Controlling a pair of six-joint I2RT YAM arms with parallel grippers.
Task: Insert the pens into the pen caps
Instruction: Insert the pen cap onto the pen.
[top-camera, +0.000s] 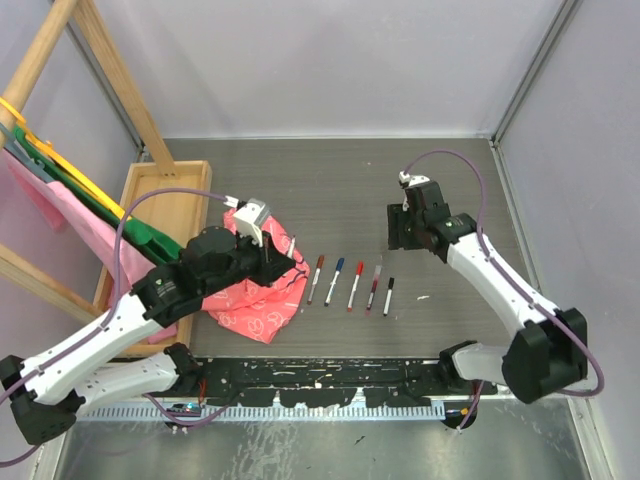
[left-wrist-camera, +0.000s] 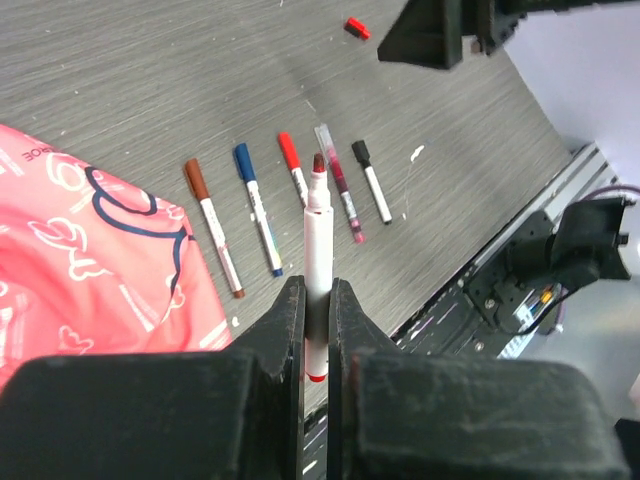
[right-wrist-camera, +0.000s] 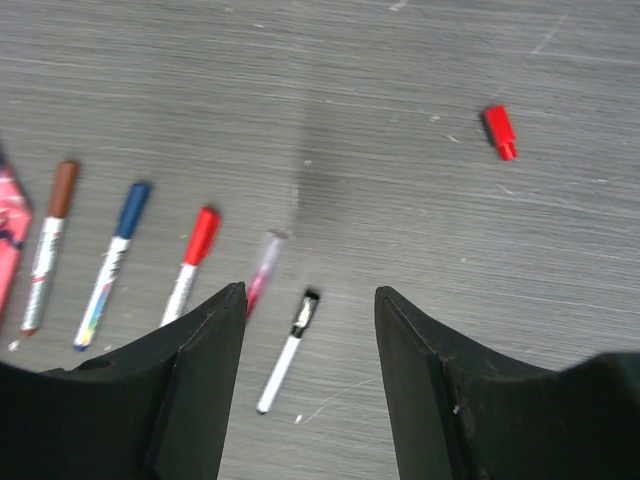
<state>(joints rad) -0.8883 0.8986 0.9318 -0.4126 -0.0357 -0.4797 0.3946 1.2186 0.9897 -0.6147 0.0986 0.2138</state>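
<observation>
The held pen's red tip is bare, so my right gripper will next go toward the right in the top view and down to the loose red cap (right-wrist-camera: 499, 131).
My left gripper (left-wrist-camera: 318, 292) is shut on a white-barrelled pen (left-wrist-camera: 318, 225) whose bare dark red tip points away from the jaws, above the table. On the grey table lie several capped pens in a row: brown (left-wrist-camera: 210, 230), blue (left-wrist-camera: 257, 205), red (left-wrist-camera: 293, 165), pink with a clear cap (left-wrist-camera: 340, 185) and black (left-wrist-camera: 372, 180). A loose red pen cap (right-wrist-camera: 499, 131) lies apart at the far right, also showing in the left wrist view as the red cap (left-wrist-camera: 357, 27). Above the table, over the black pen (right-wrist-camera: 290, 350), my right gripper (right-wrist-camera: 310, 292) hangs open with nothing in it.
A pink patterned cloth (top-camera: 255, 300) lies under my left gripper (top-camera: 272, 243). A wooden tray (top-camera: 165, 200) and an easel with coloured cloths (top-camera: 60, 190) stand at the left. My right gripper (top-camera: 400, 232) hangs at the right middle. A black rail (top-camera: 320, 378) runs along the near edge.
</observation>
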